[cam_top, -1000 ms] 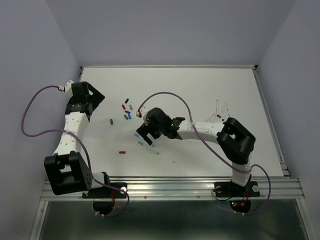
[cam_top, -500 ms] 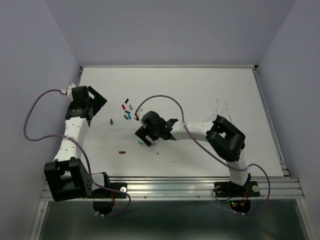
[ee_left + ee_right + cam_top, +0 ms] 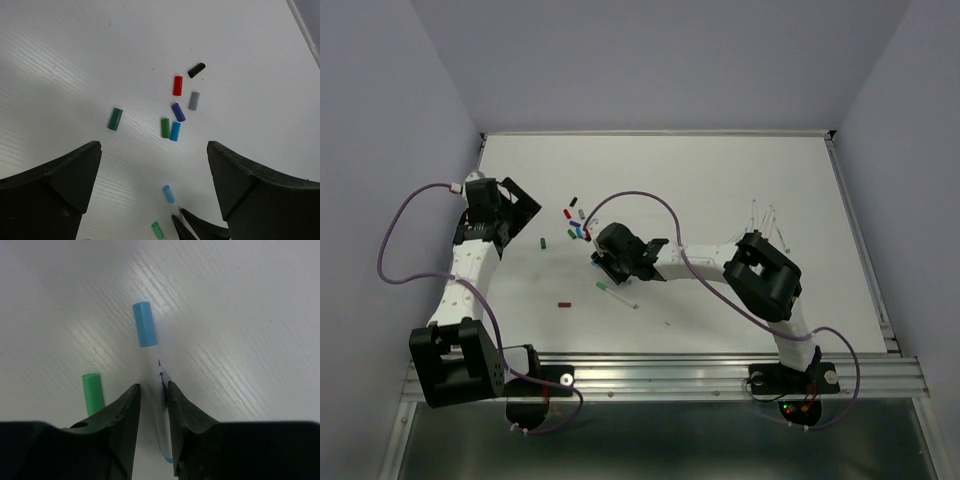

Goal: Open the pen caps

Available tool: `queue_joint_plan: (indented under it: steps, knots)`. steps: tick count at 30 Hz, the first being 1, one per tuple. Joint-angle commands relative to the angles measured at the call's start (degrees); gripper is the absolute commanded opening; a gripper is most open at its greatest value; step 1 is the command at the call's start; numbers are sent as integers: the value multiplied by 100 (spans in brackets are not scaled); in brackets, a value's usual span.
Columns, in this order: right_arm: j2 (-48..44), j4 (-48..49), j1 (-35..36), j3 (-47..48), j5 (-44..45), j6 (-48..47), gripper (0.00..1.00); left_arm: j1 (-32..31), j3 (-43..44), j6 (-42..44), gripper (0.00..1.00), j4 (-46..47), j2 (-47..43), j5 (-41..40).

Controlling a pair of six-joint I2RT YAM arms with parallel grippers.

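My right gripper holds the body of the pen, and the light blue cap (image 3: 145, 324) of that pen sticks out free. I should swing my left gripper toward my right gripper and turn it onto that cap.
In the right wrist view, my right gripper (image 3: 153, 386) is shut on the thin white barrel (image 3: 154, 365) of a pen lying on the table. Its light blue cap (image 3: 145, 324) sticks out just past the fingertips. A second pen with a green cap (image 3: 93, 392) lies to the left of the jaws. From above, the right gripper (image 3: 603, 262) sits low at the table's middle. My left gripper (image 3: 152, 150) hangs open over the table, holding nothing. Loose pen caps lie ahead of it: red (image 3: 177, 85), purple (image 3: 178, 112), green (image 3: 165, 128), blue (image 3: 175, 131) and teal (image 3: 115, 119).
A black cap (image 3: 196, 70) and a grey cap (image 3: 194, 100) lie in the same cluster. A dark red cap (image 3: 564, 303) lies alone near the left front. Several bare white pen barrels (image 3: 760, 215) lie at the right, behind the right arm's elbow.
The right gripper has moved left and down to the blue-capped pen, and its jaws have shut round the barrel. The left gripper has shifted slightly toward the front and right, still open.
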Motion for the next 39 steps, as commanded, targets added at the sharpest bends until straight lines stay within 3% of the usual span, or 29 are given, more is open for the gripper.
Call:
queue_joint_plan:
  steps: [1, 6, 8, 15, 27, 33, 36, 39]
  knots:
    - [328, -157, 25, 74, 60, 118, 24, 47, 46, 92, 99, 284, -146, 435]
    - [240, -140, -167, 4, 15, 382, 4, -6, -147, 83, 99, 441, -296, 777]
    - [179, -131, -282, 83, 155, 400, 1, -41, -156, 110, 99, 520, -313, 1023]
    - [-777, 202, -853, 40, -213, 233, 1, -594, -358, -144, 99, 1196, -480, 1753]
    - [-2695, 1231, -907, -1208, -890, 1084, 1, -2150, -218, -1129, 94, 2401, -173, 1605]
    - [-3109, 1433, -907, -1385, -1109, 1270, 1, -2616, 37, -1270, 81, 2648, 161, 1561]
    - [-3161, 1434, -907, -1358, -996, 1322, 1, -2774, 64, -1340, 62, 2744, 223, 1508]
    - [-3162, 1434, -907, -1376, -785, 1357, 1, -2871, 64, -1358, 54, 2771, 249, 1499]
